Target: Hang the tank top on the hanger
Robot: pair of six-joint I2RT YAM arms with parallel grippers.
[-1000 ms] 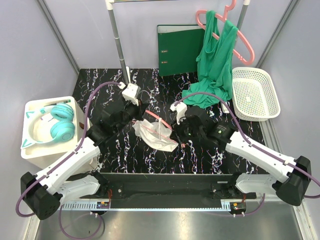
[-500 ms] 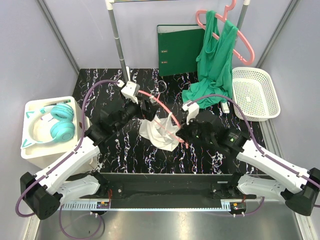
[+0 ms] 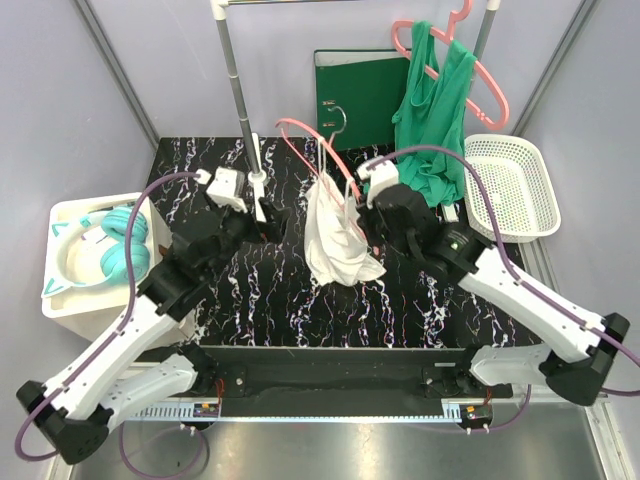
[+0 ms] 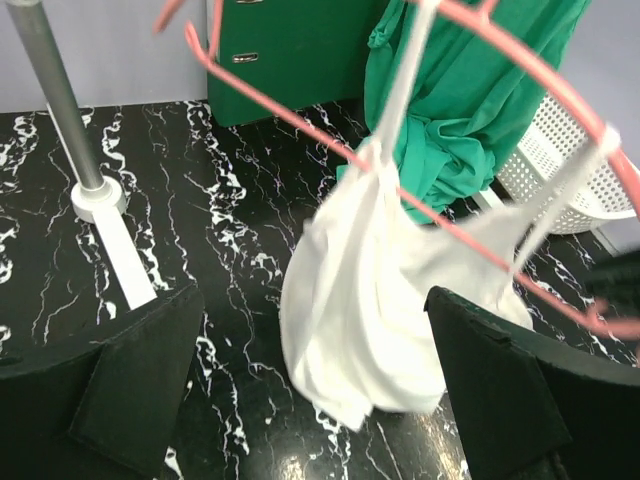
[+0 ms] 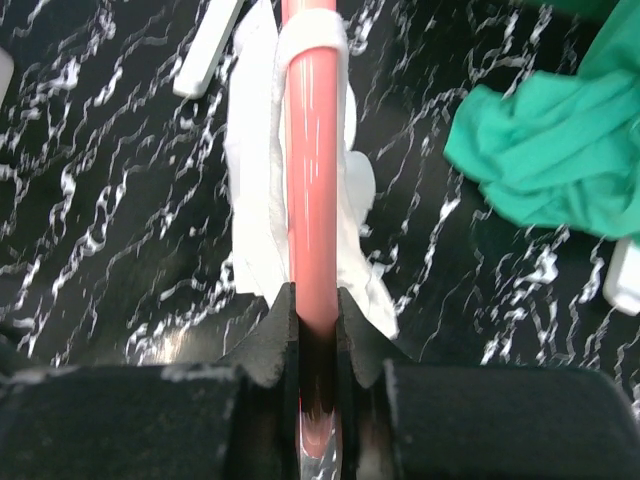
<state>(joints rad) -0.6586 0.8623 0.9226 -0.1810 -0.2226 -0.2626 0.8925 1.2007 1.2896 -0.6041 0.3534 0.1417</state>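
Next, the right gripper moves outward and up until the hanger's grey hook (image 3: 336,113) sits over the rack's top bar (image 3: 288,1), then releases, because the tank top's straps already loop the hanger.
The thin light-pink hanger (image 3: 318,152) is lifted off the table and tilted, its grey hook (image 3: 336,113) at the top. My right gripper (image 3: 362,205) is shut on its thick sloping shoulder; the right wrist view shows the pink bar (image 5: 312,180) pinched between the jaws (image 5: 318,310). The white tank top (image 3: 336,240) dangles from the hanger by its straps, its hem near the tabletop. One strap loops over the bar (image 5: 312,35). My left gripper (image 3: 270,215) stands open to the left, apart from the cloth. In its wrist view the tank top (image 4: 370,300) and hanger (image 4: 300,115) hang beyond the spread fingers (image 4: 140,370).
A green top on a thicker salmon hanger (image 3: 435,110) hangs at the back right, above a white basket (image 3: 510,185). A green binder (image 3: 360,95) leans on the back wall. The rack pole (image 3: 235,80) stands back left. Teal headphones (image 3: 105,250) lie on a white box at left.
The right gripper closed on the hanger and raised it, with the tank top, up and toward the back. The left gripper opened, let go and drew back to the left.
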